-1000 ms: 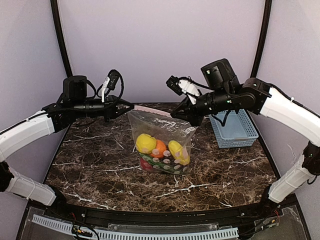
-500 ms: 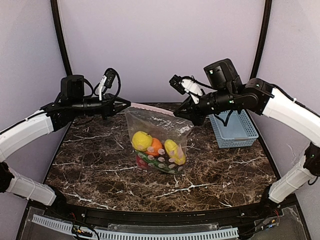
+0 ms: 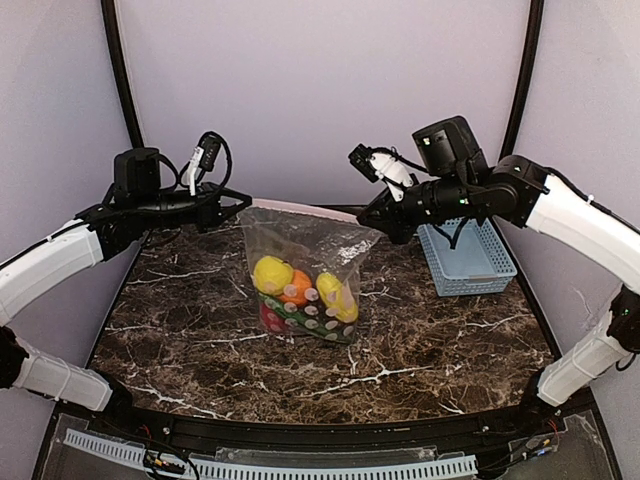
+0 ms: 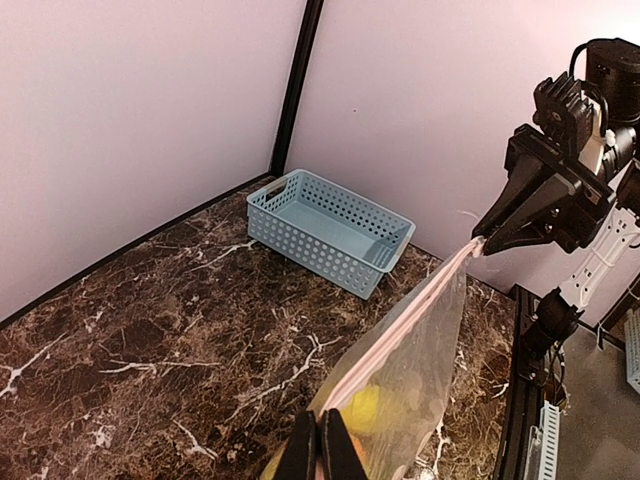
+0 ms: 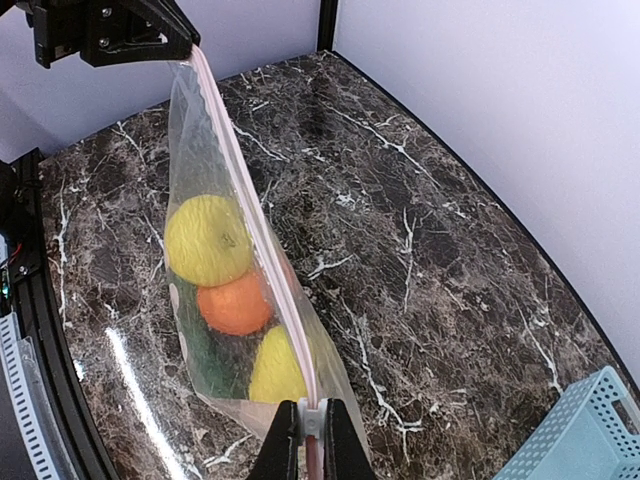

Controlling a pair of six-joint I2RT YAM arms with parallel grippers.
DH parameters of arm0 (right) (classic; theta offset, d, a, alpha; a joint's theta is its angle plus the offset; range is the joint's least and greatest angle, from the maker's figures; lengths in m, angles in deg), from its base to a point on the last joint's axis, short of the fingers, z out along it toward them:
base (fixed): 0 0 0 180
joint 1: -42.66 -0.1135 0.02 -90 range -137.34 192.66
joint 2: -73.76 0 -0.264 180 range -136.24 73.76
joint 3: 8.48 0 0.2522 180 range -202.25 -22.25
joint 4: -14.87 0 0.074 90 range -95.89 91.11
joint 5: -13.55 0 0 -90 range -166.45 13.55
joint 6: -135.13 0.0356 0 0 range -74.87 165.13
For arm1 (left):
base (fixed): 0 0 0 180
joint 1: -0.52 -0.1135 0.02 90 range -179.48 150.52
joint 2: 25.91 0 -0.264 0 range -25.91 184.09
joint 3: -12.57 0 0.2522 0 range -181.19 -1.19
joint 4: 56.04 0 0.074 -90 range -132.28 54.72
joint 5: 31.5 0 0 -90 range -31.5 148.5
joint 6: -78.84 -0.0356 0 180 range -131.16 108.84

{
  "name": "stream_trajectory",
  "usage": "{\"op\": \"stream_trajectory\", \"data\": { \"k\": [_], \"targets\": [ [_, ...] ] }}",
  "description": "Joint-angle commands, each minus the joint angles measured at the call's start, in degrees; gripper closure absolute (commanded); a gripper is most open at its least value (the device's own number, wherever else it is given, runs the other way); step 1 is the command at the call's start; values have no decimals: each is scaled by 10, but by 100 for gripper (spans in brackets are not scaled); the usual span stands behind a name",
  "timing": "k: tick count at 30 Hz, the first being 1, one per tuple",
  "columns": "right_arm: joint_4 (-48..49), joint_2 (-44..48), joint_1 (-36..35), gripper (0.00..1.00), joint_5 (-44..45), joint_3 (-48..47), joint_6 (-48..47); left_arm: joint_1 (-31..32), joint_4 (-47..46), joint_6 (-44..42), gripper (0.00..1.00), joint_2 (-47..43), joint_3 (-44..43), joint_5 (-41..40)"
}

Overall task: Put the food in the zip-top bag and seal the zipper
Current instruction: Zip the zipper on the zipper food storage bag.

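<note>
Next, my right gripper moves away from my left gripper to the zipper's end [image 3: 366, 220] [image 5: 315, 460] and then opens, as pink zipper still shows past the slider.
The zip-top bag [image 3: 303, 245] hangs stretched between my two grippers above the marble table. The zipper [image 3: 300, 210] runs taut along its top as a pinkish strip. My left gripper [image 3: 243, 206] is shut on the bag's left corner at the end of the zipper [image 4: 405, 315], jaws [image 4: 321, 447] pressed together. At the other end my right gripper [image 3: 372, 227] is shut on a white slider on the zipper [image 5: 252, 215], fingers [image 5: 312, 440] clamped around it. The food lies inside the bag: a yellow fruit [image 5: 207, 240], an orange piece [image 5: 235, 302], another yellow piece [image 5: 275, 368], with red [image 3: 270, 318] and green [image 3: 312, 322] below.
A light-blue slatted basket [image 3: 468, 258] stands at the right rear of the table, behind my right arm; it also shows in the left wrist view [image 4: 330, 230]. Black frame posts and pale walls close in the back and sides.
The left arm has carried the hanging bag to the left and a little toward the back, while the right gripper has moved a little to the right along the zipper. Both grips are unchanged.
</note>
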Motion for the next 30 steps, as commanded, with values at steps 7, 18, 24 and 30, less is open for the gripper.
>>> {"op": "stream_trajectory", "data": {
  "k": [7,18,24,30],
  "targets": [
    [-22,15,31,100,39,16,23,-37,-13,20,99,-17,4,-19],
    [-21,13,51,100,36,20,31,-45,-16,23,99,-12,8,-24],
    [-4,0,52,100,37,16,41,-45,-17,28,99,5,6,-16],
    [22,-29,59,100,65,3,75,-45,-5,25,99,16,0,-37]
  ]
}}
